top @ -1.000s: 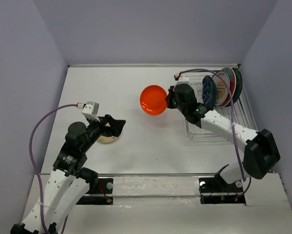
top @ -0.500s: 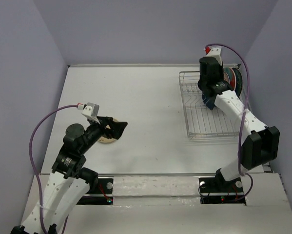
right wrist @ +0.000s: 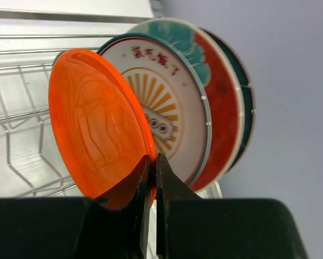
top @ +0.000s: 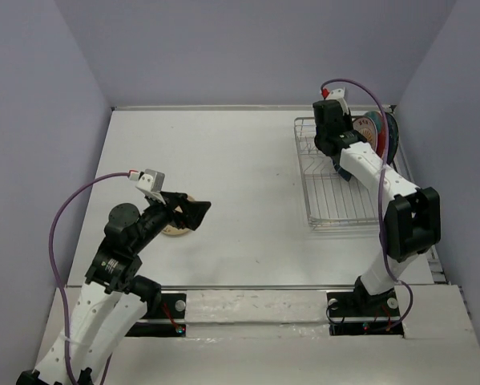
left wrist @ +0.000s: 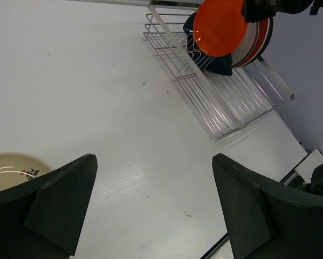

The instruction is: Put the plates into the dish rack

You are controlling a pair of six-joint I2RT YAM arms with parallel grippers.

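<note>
The orange plate already hangs upright above the wire slot (top: 329,164) beside the dark blue plate. The plate goes down toward the rack next, and my right gripper releases the orange plate's rim.
My right gripper (right wrist: 153,162) is shut on the rim of the plain orange plate (right wrist: 96,124) and holds it upright over the far end of the dish rack (top: 336,200). Behind it stand the white sunburst plate (right wrist: 172,102), the teal-and-red plate (right wrist: 226,108) and the dark teal plate (right wrist: 248,108). In the left wrist view the orange plate (left wrist: 220,27) hangs in front of the dark blue plate (left wrist: 215,63). My left gripper (top: 198,208) is open and empty, well above the table beside the small cream plate (top: 174,230), which also shows in the left wrist view (left wrist: 10,167).
The silver rack (left wrist: 231,102) sits at the table's right side against the right wall. Grey walls close the table on the left, back and right. My right arm reaches over the rack's near part.
My right arm carried the orange plate from the middle of the table to the far end of the rack, next to the standing plates. The left arm has barely moved.
</note>
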